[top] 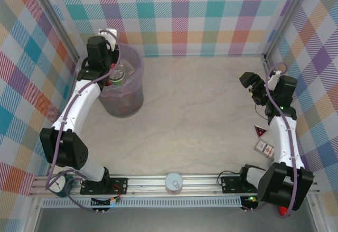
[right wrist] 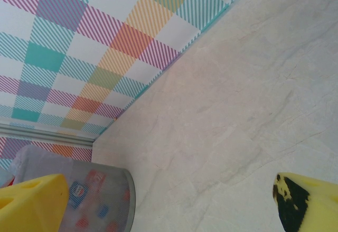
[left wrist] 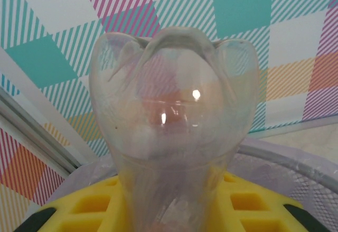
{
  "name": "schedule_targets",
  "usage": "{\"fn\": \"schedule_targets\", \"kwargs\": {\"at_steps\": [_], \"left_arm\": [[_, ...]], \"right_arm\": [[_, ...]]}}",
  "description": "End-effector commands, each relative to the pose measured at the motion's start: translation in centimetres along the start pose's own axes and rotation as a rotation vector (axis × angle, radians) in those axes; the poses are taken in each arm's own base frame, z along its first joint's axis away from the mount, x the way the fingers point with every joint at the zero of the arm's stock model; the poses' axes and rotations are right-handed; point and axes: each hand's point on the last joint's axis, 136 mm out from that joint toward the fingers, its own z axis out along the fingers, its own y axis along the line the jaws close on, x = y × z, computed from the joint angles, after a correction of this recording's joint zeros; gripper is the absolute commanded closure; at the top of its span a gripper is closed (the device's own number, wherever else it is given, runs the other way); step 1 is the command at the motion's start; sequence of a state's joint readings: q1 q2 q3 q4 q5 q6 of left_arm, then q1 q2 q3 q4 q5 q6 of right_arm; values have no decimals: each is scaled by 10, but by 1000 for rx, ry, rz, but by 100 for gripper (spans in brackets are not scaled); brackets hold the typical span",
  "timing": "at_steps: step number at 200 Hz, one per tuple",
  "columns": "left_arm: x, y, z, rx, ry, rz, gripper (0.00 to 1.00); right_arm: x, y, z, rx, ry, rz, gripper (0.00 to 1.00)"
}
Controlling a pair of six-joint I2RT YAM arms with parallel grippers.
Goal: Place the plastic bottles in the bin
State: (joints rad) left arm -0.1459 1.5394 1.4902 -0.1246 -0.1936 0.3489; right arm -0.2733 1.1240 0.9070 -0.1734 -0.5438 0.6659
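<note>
I will first move my left gripper down and slightly back toward the middle of the bin's opening below, and then I will release the bottle so it gets into the bin.
A clear plastic bottle [left wrist: 174,116] is clamped between the yellow fingers [left wrist: 95,205] of my left gripper [left wrist: 171,208], its lobed base towards the camera. In the top view that left gripper [top: 107,40] hangs over the far left rim of the bin [top: 134,92], with the bottle [top: 110,33] sticking out beyond it. A greenish bottle [top: 117,76] lies inside the bin. My right gripper [top: 253,85] stands open and empty at the right side of the table. In the right wrist view its fingers [right wrist: 31,203] are spread wide, and red and blue labels show through the bin [right wrist: 103,203] wall.
Two red-labelled items [top: 262,139] lie beside the right arm near the right wall. A white round cap-like object [top: 173,182] sits on the front rail. Checked walls close in the table on three sides.
</note>
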Motion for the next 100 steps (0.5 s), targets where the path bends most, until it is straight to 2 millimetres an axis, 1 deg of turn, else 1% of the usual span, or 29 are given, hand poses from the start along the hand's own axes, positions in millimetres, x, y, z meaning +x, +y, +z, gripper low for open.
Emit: {"fn": "schedule_targets", "kwargs": {"at_steps": [1, 41, 68, 71, 79, 90, 100], "left_arm": [[43, -11, -1, 55, 113, 35, 86], [73, -17, -6, 64, 160, 5, 86], [87, -23, -5, 78, 195, -16, 84], [86, -23, -5, 78, 192, -20, 84], [88, -24, -4, 83, 194, -27, 82], [85, -24, -4, 83, 187, -32, 78], [79, -24, -4, 90, 178, -40, 69]], "right_arm": [[-7, 15, -2, -41, -12, -39, 1], [-6, 15, -1, -44, -9, -38, 1], [-6, 16, -1, -48, -9, -38, 1], [-7, 16, -2, -47, -10, -37, 1], [-7, 16, -2, -48, -11, -38, 1], [-7, 16, -2, -47, -10, -37, 1], [-6, 16, -2, -48, -10, -38, 1]]}}
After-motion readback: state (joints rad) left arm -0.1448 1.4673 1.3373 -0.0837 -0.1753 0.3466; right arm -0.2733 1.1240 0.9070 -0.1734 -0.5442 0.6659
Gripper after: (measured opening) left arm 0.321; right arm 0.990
